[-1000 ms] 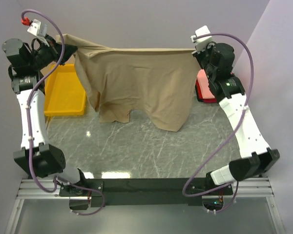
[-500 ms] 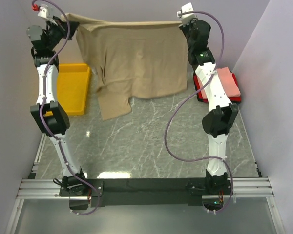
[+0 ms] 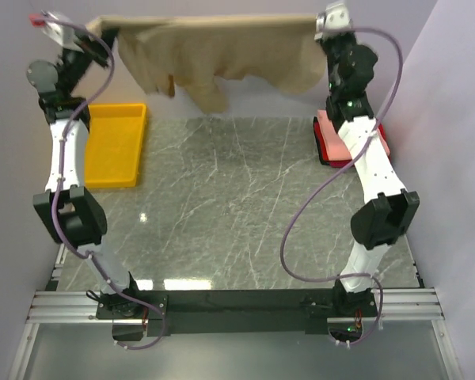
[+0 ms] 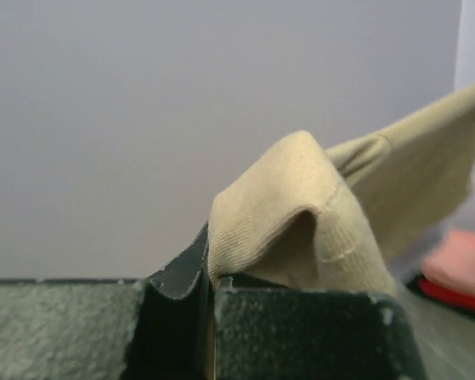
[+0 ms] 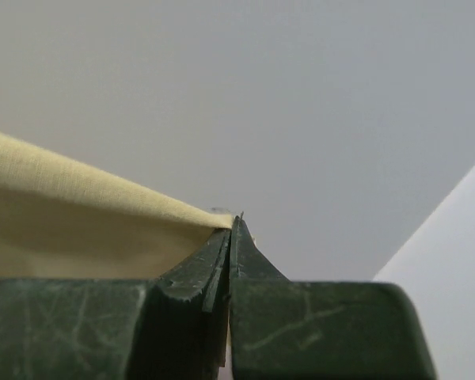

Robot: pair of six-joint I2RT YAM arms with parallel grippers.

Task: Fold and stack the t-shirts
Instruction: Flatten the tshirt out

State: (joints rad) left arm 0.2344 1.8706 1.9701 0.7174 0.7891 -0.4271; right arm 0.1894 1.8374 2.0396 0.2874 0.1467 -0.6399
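My left gripper will next move down and back to the marble by the bin's near edge (image 3: 153,212) and let go, with the tan t-shirt (image 3: 222,51) stretched and the middle of the table bare.
The tan t-shirt (image 3: 222,51) hangs stretched in the air at the far side of the table, held by both arms. My left gripper (image 3: 103,33) is shut on its left corner; the cloth bunches at the jaws in the left wrist view (image 4: 293,214). My right gripper (image 3: 323,28) is shut on its right corner, where the tan edge (image 5: 103,198) runs into the closed jaws. A folded salmon pink t-shirt (image 3: 332,136) lies on a red t-shirt (image 3: 326,157) at the right; both also show in the left wrist view (image 4: 459,265).
A yellow plastic bin (image 3: 115,144) stands at the left of the grey marble table (image 3: 229,214). Grey walls close in behind and on both sides. Both arms reach far out and high over the table.
Both arms have lifted the tan shirt higher and farther back. Its hem, which hung down to the table, now swings up off it.
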